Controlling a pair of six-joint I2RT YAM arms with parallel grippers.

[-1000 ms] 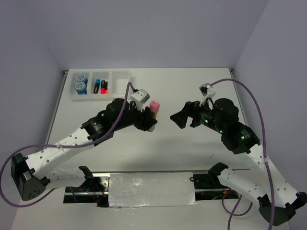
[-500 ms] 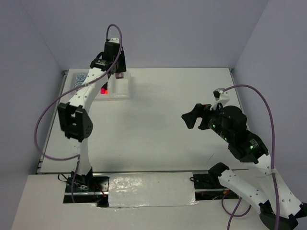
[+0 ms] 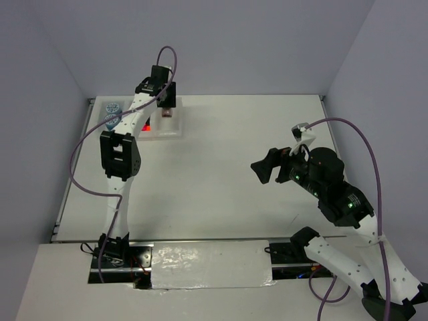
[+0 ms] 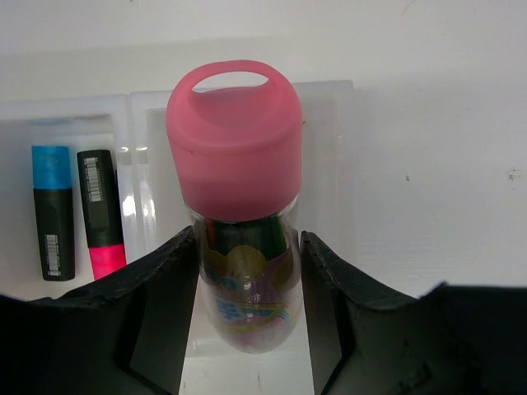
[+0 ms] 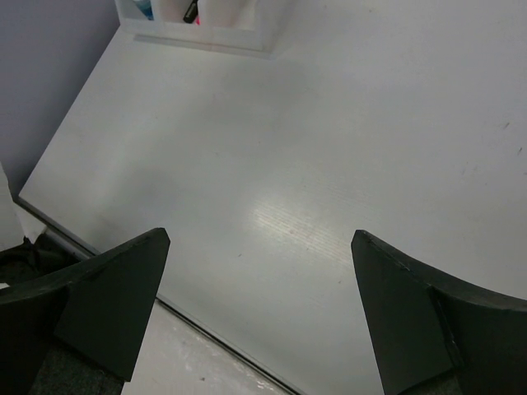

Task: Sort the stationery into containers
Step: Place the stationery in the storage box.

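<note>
Next, my left gripper lowers toward the tray's empty section below it, beside the highlighters, and releases the pink-capped tube (image 4: 244, 206) there, since that section is still free.
My left gripper (image 3: 166, 111) reaches out to the far left and is shut on the pink-capped bottle (image 4: 244, 206). It holds the bottle tilted well over, cap toward the back, over the right compartment of the translucent white tray (image 4: 329, 89). The middle compartment holds a blue-capped highlighter (image 4: 52, 210) and a pink-capped highlighter (image 4: 100, 216); an orange one's end shows in the top view. Two blue rolls (image 3: 112, 114) lie in the left compartment. The tray (image 3: 175, 132) sits at the table's far left corner. My right gripper (image 3: 263, 167) is open and empty over bare table, far from the tray.
The right wrist view shows my right gripper (image 5: 259, 304) above the white table, with the tray's corner (image 5: 198, 20) at the top edge and the table's near edge (image 5: 206, 329) below. The enclosure walls close in the table's back and sides.
My left arm has swung from mid-table out to the tray, carrying the bottle, and now hovers over the right compartment. My right gripper drew back slightly to the right.
</note>
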